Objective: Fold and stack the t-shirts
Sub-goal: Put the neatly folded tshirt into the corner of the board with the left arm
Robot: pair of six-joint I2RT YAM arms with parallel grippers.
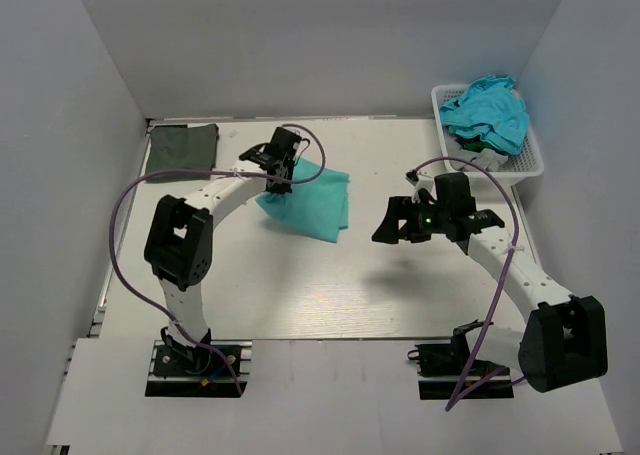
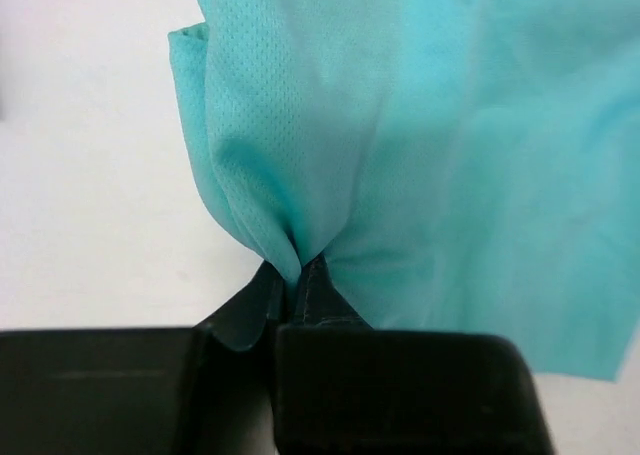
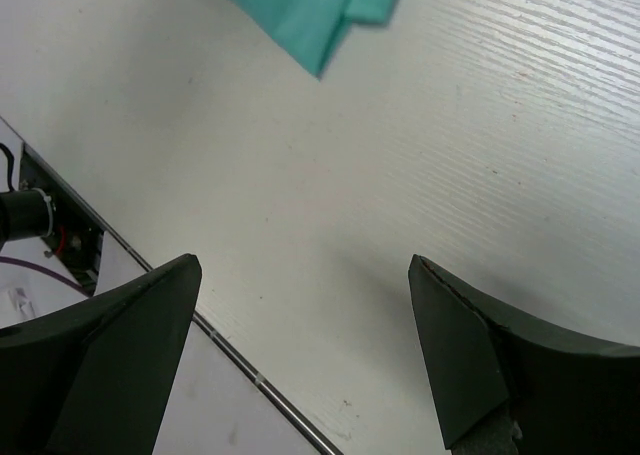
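My left gripper carries the teal-green t-shirt onto the dark grey-green t-shirt [image 1: 183, 143] next and releases it, as the dark grey-green t-shirt lies folded to the gripper's left in the top view.
A teal-green t-shirt [image 1: 312, 203] lies partly folded on the table's middle; its left part is lifted. My left gripper [image 1: 279, 178] is shut on a pinch of this shirt [image 2: 400, 155] and holds it up. My right gripper [image 1: 392, 228] is open and empty, hovering over bare table right of the shirt, whose corner shows in the right wrist view [image 3: 320, 10]. A dark grey-green t-shirt [image 1: 183, 143] lies folded at the far left. Turquoise-blue shirts [image 1: 487, 113] are heaped in the white basket [image 1: 530, 160].
The white lattice basket stands at the far right against the wall. Grey walls close in the table on three sides. The table's near edge and a metal rail [image 3: 250, 375] show under my right gripper.
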